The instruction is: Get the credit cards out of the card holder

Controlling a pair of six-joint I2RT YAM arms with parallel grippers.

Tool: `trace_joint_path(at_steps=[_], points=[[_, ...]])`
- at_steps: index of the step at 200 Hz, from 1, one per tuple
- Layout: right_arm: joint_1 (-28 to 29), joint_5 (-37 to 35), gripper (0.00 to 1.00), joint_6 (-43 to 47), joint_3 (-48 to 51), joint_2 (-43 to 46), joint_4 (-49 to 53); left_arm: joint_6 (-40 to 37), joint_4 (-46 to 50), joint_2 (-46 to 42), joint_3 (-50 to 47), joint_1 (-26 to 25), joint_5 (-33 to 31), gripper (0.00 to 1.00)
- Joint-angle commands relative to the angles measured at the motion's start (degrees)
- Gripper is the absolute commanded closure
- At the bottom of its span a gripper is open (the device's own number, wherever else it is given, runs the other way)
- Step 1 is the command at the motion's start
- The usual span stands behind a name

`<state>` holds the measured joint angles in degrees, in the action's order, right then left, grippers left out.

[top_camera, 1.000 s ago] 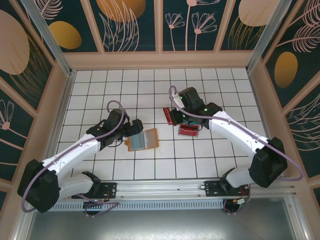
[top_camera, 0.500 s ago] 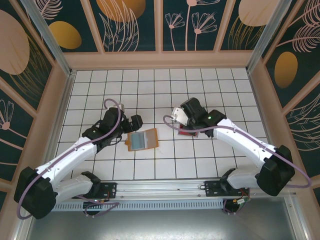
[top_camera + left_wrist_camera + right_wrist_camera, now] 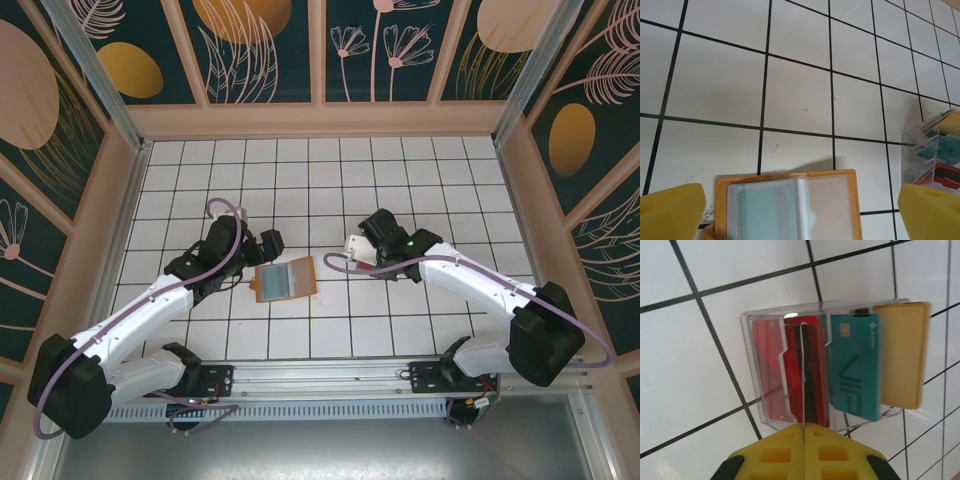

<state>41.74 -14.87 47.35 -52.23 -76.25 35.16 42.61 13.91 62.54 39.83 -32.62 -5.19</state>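
Observation:
I will next lower the thin card with my right gripper into the red part of the clear tray and let it go, as it already points edge-on into that part.
The card holder (image 3: pixel 285 280) lies open and flat on the tiles, orange-brown with clear sleeves. In the left wrist view a teal card (image 3: pixel 760 215) sits in a sleeve of the card holder (image 3: pixel 847 200). My left gripper (image 3: pixel 266 246) hovers at its far-left edge, open, with the yellow fingertips (image 3: pixel 670 212) wide to either side of the holder. My right gripper (image 3: pixel 804 426) is shut on a thin card (image 3: pixel 802 370) seen edge-on. That card reaches into the red part of a clear tray (image 3: pixel 752 385).
The clear plastic tray (image 3: pixel 935 145) stands right of the holder with red (image 3: pixel 772 365), teal (image 3: pixel 855 365) and orange (image 3: pixel 902 355) cards upright in it. Wooden walls ring the white tiled floor (image 3: pixel 300 180); open tiles lie behind and in front of the holder.
My right wrist has swung nearer and lower over the tray, jaws staying shut. My left gripper has shifted slightly back from the holder and stays open. The holder has not moved.

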Motion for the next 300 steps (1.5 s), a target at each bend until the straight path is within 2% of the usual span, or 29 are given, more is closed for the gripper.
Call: trace_joint_path(at_steps=[1,104,114,118,142,161,193,219,264,284,300], points=[[0.45,1.29,1.0,0.72,1.24,-0.48,-1.22,-0.73,0.51,-1.28,-0.85,0.2,-1.4,0.01],[-0.07,-2.31,1.0,1.26,2.48,-3.0,-6.14,-0.86,0.41,-1.28,-1.5,0.29,-1.32,0.02],[-0.54,-3.75,0.83,0.84,2.66,-3.03,-7.36,-0.86,0.34,-1.37,-1.54,0.19,-1.32,0.02],[-0.73,-4.41,0.79,0.53,2.73,-3.03,-7.84,-0.86,0.33,-1.37,-1.59,0.19,-1.31,0.01],[-1.52,-7.45,0.72,-1.45,2.95,-3.16,-10.27,-0.87,0.33,-1.46,-1.65,0.19,-1.24,0.02],[-1.92,-8.57,0.73,-4.4,2.19,-3.39,-10.59,-0.82,0.37,-1.38,-1.66,0.19,-1.14,0.01],[-2.02,-4.0,0.81,-15.25,-2.49,-3.29,-8.09,-0.95,0.2,-1.24,-1.69,0.19,-0.67,0.02],[-0.95,2.62,0.79,-28.03,-6.55,-2.95,-7.78,-0.69,0.06,-0.44,-1.7,0.2,0.41,0.01],[0.78,17.25,0.75,-52.25,-7.99,-3.26,-15.02,0.83,0.85,0.61,-1.77,0.19,2.87,0.02],[1.05,24.62,0.73,-61.56,-5.77,-4.35,-19.62,2.35,0.59,0.38,-2.83,0.25,4.59,0.1],[2.06,26.31,0.71,-66.56,-4.29,-5.66,-21.91,3.58,0.59,0.54,-3.69,0.2,5.86,0.2]])
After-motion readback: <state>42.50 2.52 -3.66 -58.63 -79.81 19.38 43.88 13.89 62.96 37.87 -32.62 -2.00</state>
